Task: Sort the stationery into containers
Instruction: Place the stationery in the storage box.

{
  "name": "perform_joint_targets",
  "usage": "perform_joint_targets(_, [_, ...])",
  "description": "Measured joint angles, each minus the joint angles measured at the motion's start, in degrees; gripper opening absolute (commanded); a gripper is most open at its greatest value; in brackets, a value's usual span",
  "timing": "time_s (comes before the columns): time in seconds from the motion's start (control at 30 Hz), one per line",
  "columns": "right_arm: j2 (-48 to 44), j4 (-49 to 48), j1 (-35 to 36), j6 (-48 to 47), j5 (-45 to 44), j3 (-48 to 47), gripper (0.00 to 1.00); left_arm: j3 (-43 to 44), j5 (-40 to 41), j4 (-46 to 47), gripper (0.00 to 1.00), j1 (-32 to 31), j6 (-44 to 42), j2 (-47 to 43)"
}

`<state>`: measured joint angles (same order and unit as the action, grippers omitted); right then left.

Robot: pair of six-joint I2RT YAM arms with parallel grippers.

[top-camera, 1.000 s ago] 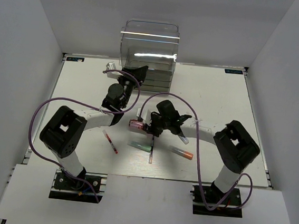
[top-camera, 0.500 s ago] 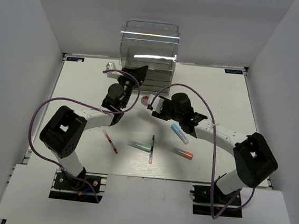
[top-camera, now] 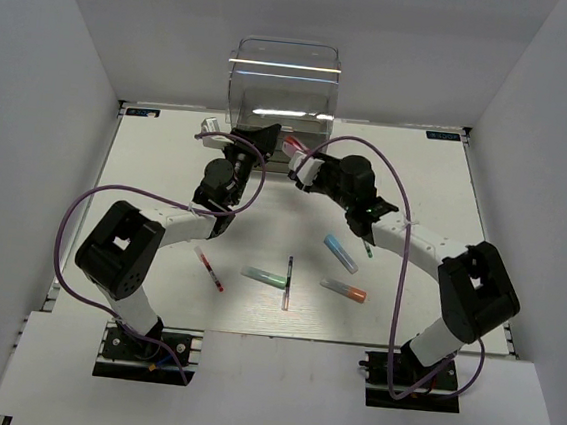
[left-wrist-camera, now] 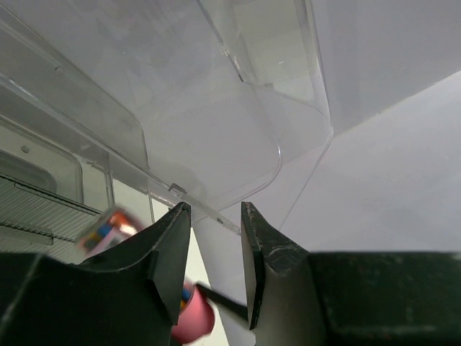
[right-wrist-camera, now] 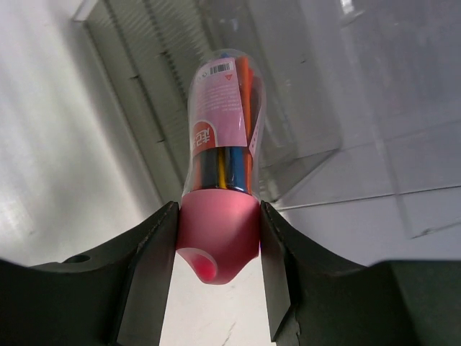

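Observation:
My right gripper should next move outward into the open upper part of the clear drawer box, above the ribbed drawers, because the pink tube [top-camera: 291,146] still hangs in front.
My right gripper [top-camera: 300,164] is shut on the chunky pink tube [top-camera: 291,146] and holds it in the air just in front of the clear drawer box [top-camera: 284,82]. In the right wrist view the tube [right-wrist-camera: 220,144] stands between my fingers [right-wrist-camera: 148,267], pink cap down, with the box [right-wrist-camera: 310,94] behind it. My left gripper [top-camera: 258,135] is at the box's front left, jaws narrowly apart, with a clear plastic lip [left-wrist-camera: 209,214] at its tips [left-wrist-camera: 215,216]. On the table lie a light-blue marker [top-camera: 340,252], a green marker [top-camera: 262,276], a grey-orange marker [top-camera: 344,291], a red pen [top-camera: 210,269] and a dark pen [top-camera: 288,281].
The box stands at the table's back edge against the white wall. White walls close in the table [top-camera: 417,185] on three sides. Purple cables loop above both arms. The pink tube also shows blurred below my left fingers [left-wrist-camera: 193,322].
My right arm lifted the pink tube from the middle of the table and carried it back and up to the front of the box. The left arm stayed still.

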<state>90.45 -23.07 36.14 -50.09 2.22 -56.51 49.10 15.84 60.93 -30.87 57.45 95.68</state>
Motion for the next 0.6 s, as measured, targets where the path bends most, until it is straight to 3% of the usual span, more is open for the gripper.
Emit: perform_joint_targets(0.6, [15.69, -6.67, -1.27, -9.57, 0.37, -14.78, 0.00, 0.02, 0.00, 0.42, 0.44, 0.17, 0.48, 0.02])
